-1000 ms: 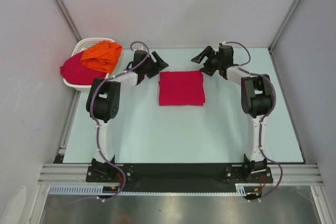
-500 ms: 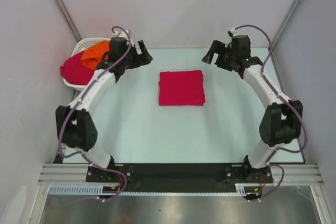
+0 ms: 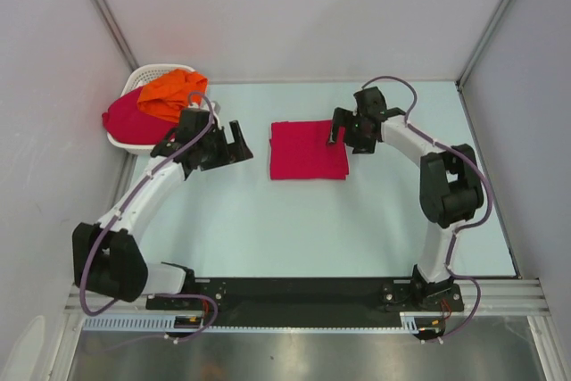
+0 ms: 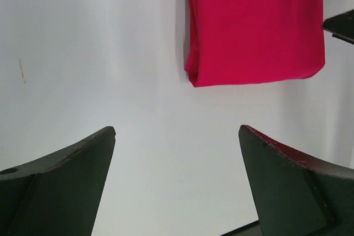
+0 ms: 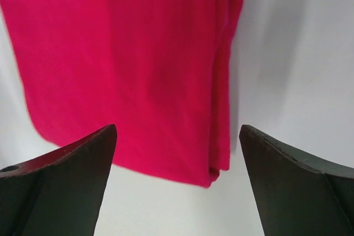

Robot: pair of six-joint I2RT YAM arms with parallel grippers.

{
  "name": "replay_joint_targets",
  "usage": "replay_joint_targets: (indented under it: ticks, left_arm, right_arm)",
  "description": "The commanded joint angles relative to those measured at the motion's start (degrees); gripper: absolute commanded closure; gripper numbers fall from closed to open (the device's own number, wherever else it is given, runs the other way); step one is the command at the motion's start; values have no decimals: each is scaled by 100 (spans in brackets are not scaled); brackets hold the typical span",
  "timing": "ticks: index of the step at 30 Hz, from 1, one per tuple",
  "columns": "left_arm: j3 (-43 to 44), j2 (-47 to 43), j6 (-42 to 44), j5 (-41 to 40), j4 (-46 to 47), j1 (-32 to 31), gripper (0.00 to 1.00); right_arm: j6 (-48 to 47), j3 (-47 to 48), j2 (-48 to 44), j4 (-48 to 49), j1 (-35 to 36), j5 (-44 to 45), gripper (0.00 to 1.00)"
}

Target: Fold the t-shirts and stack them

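The folded shirt's side edge shows between my open fingers. Next, my right gripper lowers outward onto the middle of that edge (image 3: 343, 146) (image 5: 217, 84) and closes on it.
A folded crimson-pink t-shirt (image 3: 308, 150) lies flat in the middle of the table; it also shows in the left wrist view (image 4: 254, 26) and the right wrist view (image 5: 127, 64). My left gripper (image 3: 234, 142) is open and empty, left of the folded shirt and apart from it. My right gripper (image 3: 343, 132) is open and empty at the shirt's right edge, its fingertips (image 5: 83, 153) above the fabric. An orange t-shirt (image 3: 172, 94) and another crimson-pink one (image 3: 125, 118) lie heaped in the white basket (image 3: 147, 70).
The basket stands at the far left corner against the left wall. Grey walls close the table on three sides. The arm bases sit on a black rail (image 3: 303, 292) at the near edge.
Both arms have moved from the folded shirt's far corners: the left gripper up and out to the left, the right gripper to the shirt's right edge.
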Motion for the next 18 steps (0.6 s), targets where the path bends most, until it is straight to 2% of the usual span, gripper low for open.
replay_joint_targets:
  ticks: [1,3,9,18]
  left_arm:
    - [-225,-592,-217,-230,-155,-4,0]
    - [-261,-680,-234,-292,-129,-4,0]
    - [-68,-716,-217,-222,-24,-4,0]
    - [354,-470,-50,59,3,-4,1]
  right_arm:
    - [70,468,174,-12,-110,237,0]
    - [17,565,340,-46,-136,492,0]
    - [16,925,877,138,-198,-114,5]
    - [70,1576,1537,-91,-128,105,11]
